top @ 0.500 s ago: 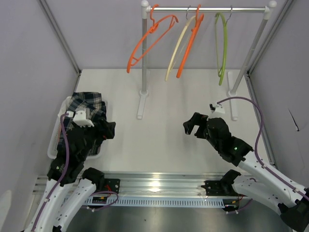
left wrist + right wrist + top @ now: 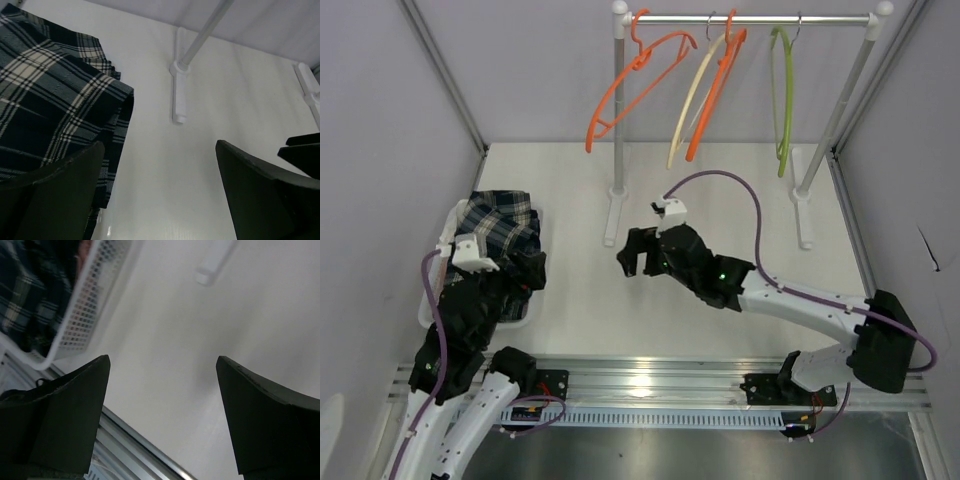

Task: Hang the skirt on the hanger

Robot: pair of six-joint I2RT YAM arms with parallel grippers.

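Note:
Next I need to move my right gripper to the left in the top view and down onto the skirt's edge facing it, because the skirt is closest there.
The skirt (image 2: 500, 225), dark plaid with white lines, lies crumpled in a white basket (image 2: 430, 295) at the table's left edge. In the left wrist view the skirt (image 2: 45, 100) fills the left side. My left gripper (image 2: 535, 268) hovers at the basket's right rim, open and empty (image 2: 160, 170). My right gripper (image 2: 632, 256) hangs over the middle of the table, open with nothing between its fingers (image 2: 162, 385); its camera sees the basket (image 2: 90, 305) and the skirt (image 2: 25, 300) at upper left. An orange hanger (image 2: 630, 90) hangs on the rail at the back.
The rail (image 2: 750, 18) also carries a cream hanger (image 2: 695, 95), a second orange hanger (image 2: 715, 85) and a green hanger (image 2: 782, 90). The rack's left post stands on a white foot (image 2: 612, 215), its right post on another foot (image 2: 802, 205). Grey walls close in the sides.
My right arm has swung left, from the right side of the table to its middle. The left gripper has shifted slightly toward the basket. The hangers sway a little.

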